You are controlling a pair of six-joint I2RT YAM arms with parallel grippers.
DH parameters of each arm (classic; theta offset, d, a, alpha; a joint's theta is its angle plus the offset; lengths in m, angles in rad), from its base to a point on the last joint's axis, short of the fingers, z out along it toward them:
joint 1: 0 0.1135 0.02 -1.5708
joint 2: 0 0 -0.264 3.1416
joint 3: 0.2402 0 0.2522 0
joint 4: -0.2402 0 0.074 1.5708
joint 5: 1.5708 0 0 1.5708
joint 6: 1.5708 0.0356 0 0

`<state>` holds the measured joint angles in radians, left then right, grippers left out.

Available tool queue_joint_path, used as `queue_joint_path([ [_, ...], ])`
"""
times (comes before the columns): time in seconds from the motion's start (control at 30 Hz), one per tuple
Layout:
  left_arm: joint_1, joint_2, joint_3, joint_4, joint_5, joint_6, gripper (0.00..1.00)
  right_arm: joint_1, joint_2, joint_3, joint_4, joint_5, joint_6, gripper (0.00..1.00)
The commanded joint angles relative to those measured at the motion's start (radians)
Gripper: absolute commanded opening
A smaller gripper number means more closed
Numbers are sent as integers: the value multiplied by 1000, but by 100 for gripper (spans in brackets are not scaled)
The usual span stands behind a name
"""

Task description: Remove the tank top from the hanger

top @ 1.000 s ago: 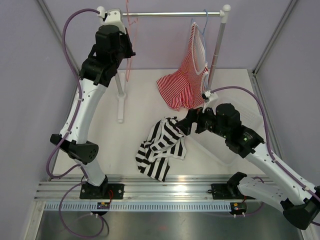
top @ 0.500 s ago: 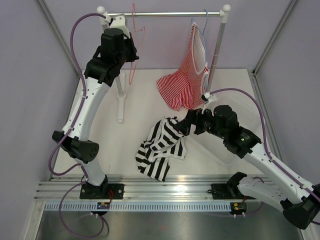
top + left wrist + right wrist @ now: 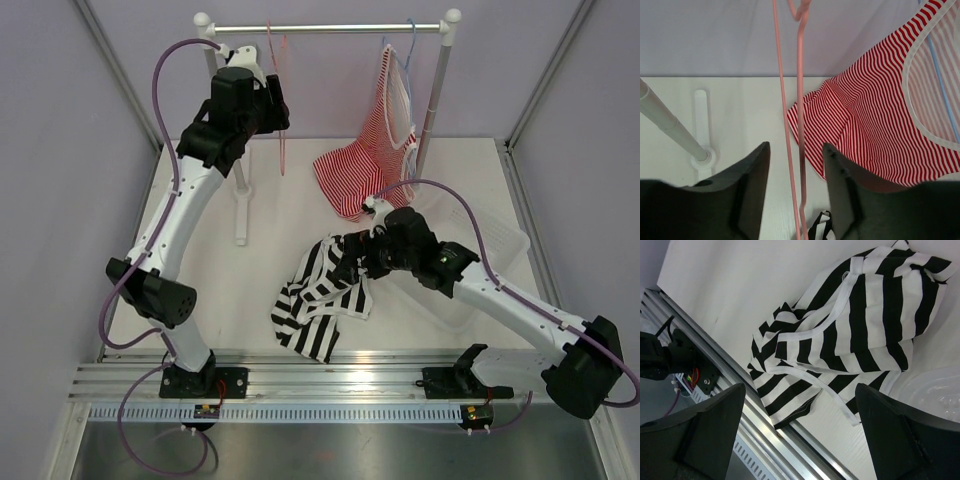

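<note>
I should move my right gripper down and toward the left in the top view next, onto the tank top's white-trimmed middle fold (image 3: 310, 291) (image 3: 785, 342), because the cloth is bunched up there.
The black-and-white striped tank top (image 3: 318, 300) lies crumpled on the white table, off the hanger, filling much of the right wrist view (image 3: 850, 340). The pink wire hanger (image 3: 283, 150) hangs bare from the rail. In the left wrist view its wires (image 3: 800, 100) run between the fingers (image 3: 752, 190) of my left gripper (image 3: 796, 147), which is open and not touching them. My right gripper (image 3: 350, 262) hovers open just above the tank top's upper right edge, holding nothing (image 3: 800, 390).
A red-and-white striped top (image 3: 365, 170) hangs on a pale blue hanger (image 3: 408, 45) at the right end of the rail (image 3: 340, 28). A clear plastic bin (image 3: 490, 250) sits right of the tank top. The rack's left post and foot (image 3: 240, 215) stand under my left arm.
My left gripper has opened and let go of the pink hanger, which shifted right along the rail. My right arm has swung left over the tank top.
</note>
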<state>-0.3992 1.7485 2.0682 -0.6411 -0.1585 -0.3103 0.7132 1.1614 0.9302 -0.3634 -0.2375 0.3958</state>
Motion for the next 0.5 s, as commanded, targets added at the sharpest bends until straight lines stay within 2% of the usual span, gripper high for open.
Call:
queue_joint_path([
  [0.0, 3, -90, 12, 18, 5, -7, 63, 60, 24, 68, -45, 70, -54, 100],
  [0.03, 3, -110, -17, 5, -13, -9, 94, 71, 35, 73, -60, 87, -60, 100],
  [0.07, 3, -139, -40, 4, -25, -12, 99, 84, 47, 71, -66, 121, -69, 100],
  [0.27, 3, -434, -336, 57, -119, -50, 99, 207, 175, 55, -46, 309, -115, 99],
  [0.47, 3, -676, -448, -38, -240, -95, 99, 226, 332, 93, 20, 342, -135, 99],
])
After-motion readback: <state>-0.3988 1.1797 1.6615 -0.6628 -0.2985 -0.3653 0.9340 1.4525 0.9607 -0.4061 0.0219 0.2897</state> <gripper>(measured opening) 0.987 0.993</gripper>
